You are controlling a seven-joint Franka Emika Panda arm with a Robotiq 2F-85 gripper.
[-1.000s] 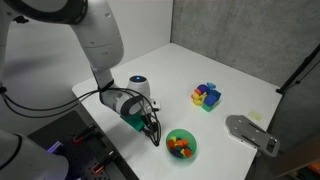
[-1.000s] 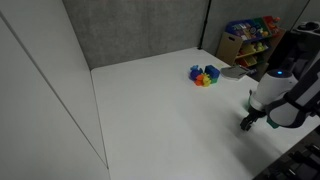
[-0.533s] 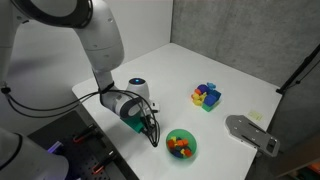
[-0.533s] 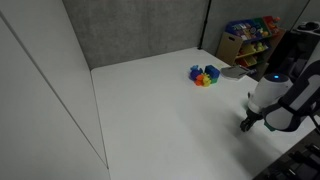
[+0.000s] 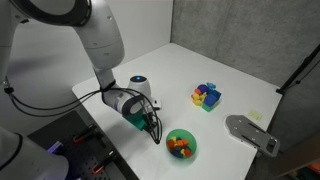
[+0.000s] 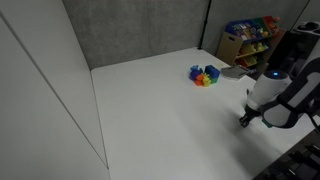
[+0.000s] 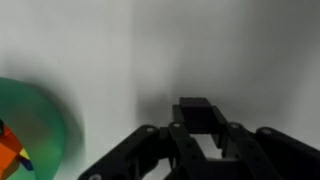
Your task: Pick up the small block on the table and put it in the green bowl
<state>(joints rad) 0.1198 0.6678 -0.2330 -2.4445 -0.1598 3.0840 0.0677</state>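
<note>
The robot's gripper will rise, carry the small block (image 7: 193, 108) over the green bowl and let go of it, since the bowl is to the gripper's left in the wrist view.
In the wrist view my gripper (image 7: 195, 120) is shut on the small block (image 7: 193, 108), a dark cube clamped between the two black fingers just above the white table. The green bowl (image 7: 40, 125) lies close by at the left edge of that view, with orange pieces inside. In an exterior view the gripper (image 5: 153, 134) points down at the table right beside the green bowl (image 5: 192, 151), near the table's front edge. The block itself is too small to make out in both exterior views. The gripper (image 6: 243, 122) also shows low over the table.
A cluster of bright yellow, blue and purple blocks (image 5: 207, 96) (image 6: 205, 75) sits farther back on the white table. A flat grey metal plate (image 5: 250, 133) lies at the table's corner. A shelf of colourful items (image 6: 250, 40) stands behind the table.
The jaws have closed from wide open onto the small block. The arm has barely moved.
</note>
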